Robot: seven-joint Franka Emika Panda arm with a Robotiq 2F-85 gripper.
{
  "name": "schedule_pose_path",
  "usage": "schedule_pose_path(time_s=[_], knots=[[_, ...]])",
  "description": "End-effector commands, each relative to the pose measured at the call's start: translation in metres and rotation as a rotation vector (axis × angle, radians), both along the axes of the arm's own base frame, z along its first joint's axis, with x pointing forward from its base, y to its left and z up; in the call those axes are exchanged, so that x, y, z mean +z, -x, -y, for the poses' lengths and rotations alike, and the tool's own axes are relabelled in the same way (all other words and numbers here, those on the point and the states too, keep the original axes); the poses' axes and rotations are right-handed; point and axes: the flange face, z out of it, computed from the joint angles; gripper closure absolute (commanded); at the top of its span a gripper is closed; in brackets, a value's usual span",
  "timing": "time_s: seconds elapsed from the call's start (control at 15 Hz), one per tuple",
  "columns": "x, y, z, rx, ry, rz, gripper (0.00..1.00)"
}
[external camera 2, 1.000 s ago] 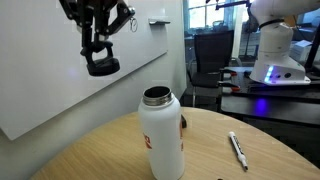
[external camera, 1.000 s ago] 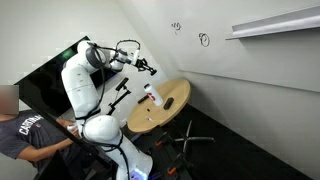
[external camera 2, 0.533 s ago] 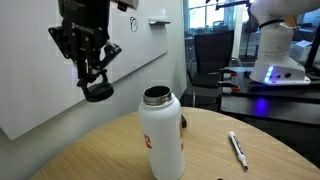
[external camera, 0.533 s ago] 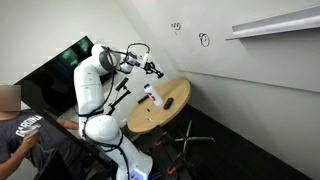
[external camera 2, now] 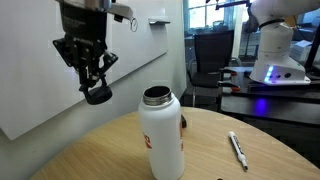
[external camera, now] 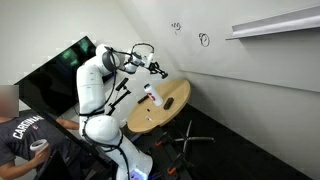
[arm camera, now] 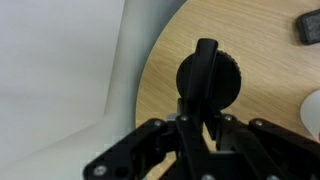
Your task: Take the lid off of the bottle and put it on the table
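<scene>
My gripper needs to lower the lid in from the table's edge onto the wood between the table's edge and the small dark object, where the lid has space.
The white bottle (external camera 2: 161, 135) with a reddish patch stands open-mouthed on the round light-wood table (external camera 2: 100, 155); it also shows in an exterior view (external camera: 152, 95). My gripper (external camera 2: 96, 92) hangs above the table's edge, up and to the left of the bottle, shut on the round black lid (external camera 2: 97, 95). In the wrist view the lid (arm camera: 208, 78) sits between the fingers, over the table's rim (arm camera: 155, 70). The gripper also shows in an exterior view (external camera: 160, 70).
A marker pen (external camera 2: 237, 148) lies on the table right of the bottle. A small dark object (arm camera: 308, 27) sits on the tabletop in the wrist view. A white wall (external camera 2: 30, 70) stands behind the gripper. A person (external camera: 25, 135) sits by the robot base.
The gripper with the lid has moved down and swung over the table's edge, turning as it went. The bottle has not moved.
</scene>
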Motion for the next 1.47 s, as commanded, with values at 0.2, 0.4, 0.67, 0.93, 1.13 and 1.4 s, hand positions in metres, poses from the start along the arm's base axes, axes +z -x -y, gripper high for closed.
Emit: schedule_pose_path(time_s=[0.2, 0.4, 0.67, 0.93, 1.13, 1.4], knots=[[-0.058, -0.060, 0.033, 0.124, -0.043, -0.038, 0.95], [-0.083, -0.065, 0.042, 0.197, -0.068, -0.066, 0.95], [-0.116, -0.050, 0.048, 0.262, -0.035, -0.119, 0.95], [-0.145, -0.032, 0.055, 0.278, 0.014, -0.175, 0.95], [-0.155, -0.024, 0.057, 0.281, 0.029, -0.190, 0.95], [-0.152, -0.021, 0.055, 0.277, 0.028, -0.180, 0.40]])
